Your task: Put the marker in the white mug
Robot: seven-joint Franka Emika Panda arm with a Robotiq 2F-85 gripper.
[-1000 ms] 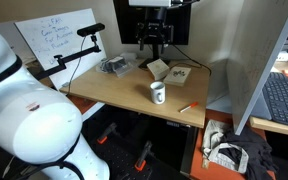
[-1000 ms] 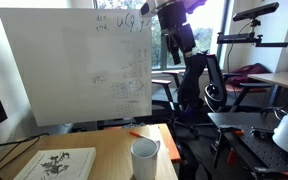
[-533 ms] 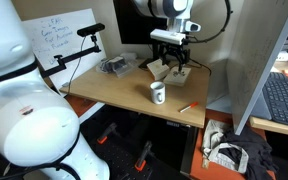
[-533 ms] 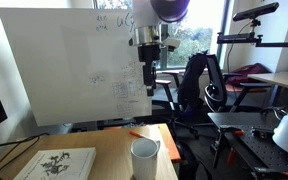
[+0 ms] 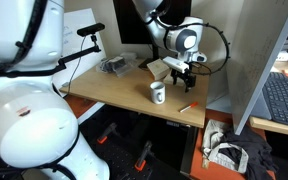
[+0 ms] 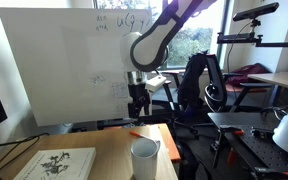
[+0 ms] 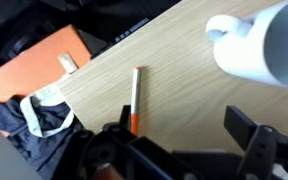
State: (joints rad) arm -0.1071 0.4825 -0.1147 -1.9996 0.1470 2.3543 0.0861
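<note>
The gripper shifts down and toward the left in the wrist view next, where the marker lies, and comes down over the orange end (image 7: 134, 124).
The marker (image 7: 135, 100) lies flat on the wooden desk (image 7: 194, 90), pale at its far end and reddish-orange at the near end. In both exterior views it lies near the desk's edge (image 5: 185, 107) (image 6: 136, 133). The white mug (image 5: 158, 93) stands upright beside it and shows in the other views too (image 6: 144, 160) (image 7: 264, 45). My gripper (image 7: 179, 135) is open and empty, hanging above the desk (image 5: 184, 80) (image 6: 136, 112). In the wrist view its left finger (image 7: 114, 135) is close to the marker's orange end.
A book (image 5: 174, 72) (image 6: 54, 165) lies on the desk behind the mug. A whiteboard (image 6: 74, 65) stands beside the desk. Past the desk edge are an orange box (image 7: 39, 65) and a dark bag (image 7: 34, 115). A keyboard (image 5: 284, 100) sits on the neighbouring desk.
The arm has swung over and come down from high above the desk to just above the marker. The marker and mug have not moved.
</note>
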